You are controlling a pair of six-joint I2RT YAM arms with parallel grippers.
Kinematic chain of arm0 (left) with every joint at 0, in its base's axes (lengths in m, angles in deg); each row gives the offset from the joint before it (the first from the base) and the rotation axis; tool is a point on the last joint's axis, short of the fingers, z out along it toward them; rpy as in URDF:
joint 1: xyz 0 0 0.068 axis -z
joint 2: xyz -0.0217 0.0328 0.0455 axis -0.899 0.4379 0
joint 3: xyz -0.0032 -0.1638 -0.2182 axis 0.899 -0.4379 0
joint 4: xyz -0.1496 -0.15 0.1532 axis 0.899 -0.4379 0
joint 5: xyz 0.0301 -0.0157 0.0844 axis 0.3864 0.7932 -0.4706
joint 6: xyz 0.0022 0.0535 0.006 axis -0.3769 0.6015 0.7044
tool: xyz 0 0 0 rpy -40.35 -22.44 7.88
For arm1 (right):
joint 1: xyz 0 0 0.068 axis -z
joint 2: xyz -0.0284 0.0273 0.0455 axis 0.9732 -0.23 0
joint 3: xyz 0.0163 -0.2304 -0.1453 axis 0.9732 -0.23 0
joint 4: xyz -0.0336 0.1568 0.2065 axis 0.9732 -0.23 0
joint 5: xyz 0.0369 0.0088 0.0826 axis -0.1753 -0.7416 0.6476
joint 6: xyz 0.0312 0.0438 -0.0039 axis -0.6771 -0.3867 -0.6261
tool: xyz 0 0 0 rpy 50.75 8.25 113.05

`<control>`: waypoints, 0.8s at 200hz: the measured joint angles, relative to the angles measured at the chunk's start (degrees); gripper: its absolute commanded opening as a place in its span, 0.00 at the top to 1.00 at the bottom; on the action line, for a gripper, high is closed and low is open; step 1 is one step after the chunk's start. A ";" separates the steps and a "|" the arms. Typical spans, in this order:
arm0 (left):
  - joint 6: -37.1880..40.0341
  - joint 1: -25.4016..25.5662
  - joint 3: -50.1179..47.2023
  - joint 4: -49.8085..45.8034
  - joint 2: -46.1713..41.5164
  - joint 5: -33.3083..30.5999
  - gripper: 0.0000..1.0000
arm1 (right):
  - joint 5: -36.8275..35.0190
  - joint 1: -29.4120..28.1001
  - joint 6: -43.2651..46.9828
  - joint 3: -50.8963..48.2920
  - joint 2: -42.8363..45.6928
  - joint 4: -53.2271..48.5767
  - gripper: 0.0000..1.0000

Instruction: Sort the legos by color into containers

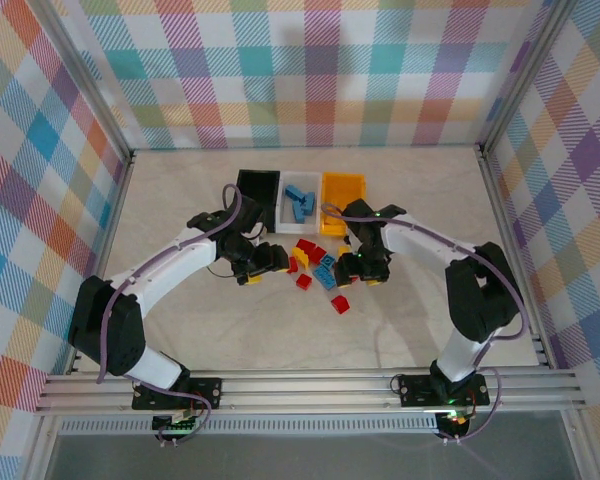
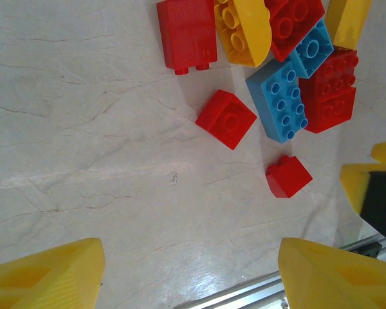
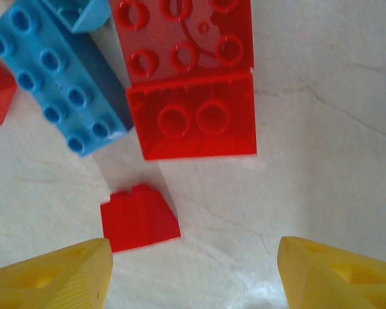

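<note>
I will move my open right gripper outward and lower its fingers around the separate red brick at the near side of the six-stud red brick, because that brick is still outward of the gripper and below it.
The legos lie in a loose pile in front of three bins: black, white with blue bricks inside, and yellow-orange. My left gripper hangs open at the pile's left edge. In the left wrist view, the left gripper has bare table between its fingers, with a small red brick and a blue brick ahead. My right gripper is open at the pile's right side. In its wrist view the right gripper has a small red sloped brick just ahead of its left finger.
A lone red brick lies nearer the arms than the pile. A large red brick and a long blue brick sit beyond the right gripper. The right gripper's yellow finger shows at the left wrist view's right edge. Metal frame rails border the table.
</note>
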 measured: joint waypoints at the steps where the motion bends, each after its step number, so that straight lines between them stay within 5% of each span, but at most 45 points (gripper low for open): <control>1: 0.00 0.00 0.00 0.00 0.00 0.00 0.28 | -0.02 0.00 0.00 0.02 -0.09 0.07 0.31; 160: -0.42 0.00 -0.70 -1.29 -1.14 -0.26 0.28 | -4.17 0.11 1.77 6.29 -12.04 3.91 0.43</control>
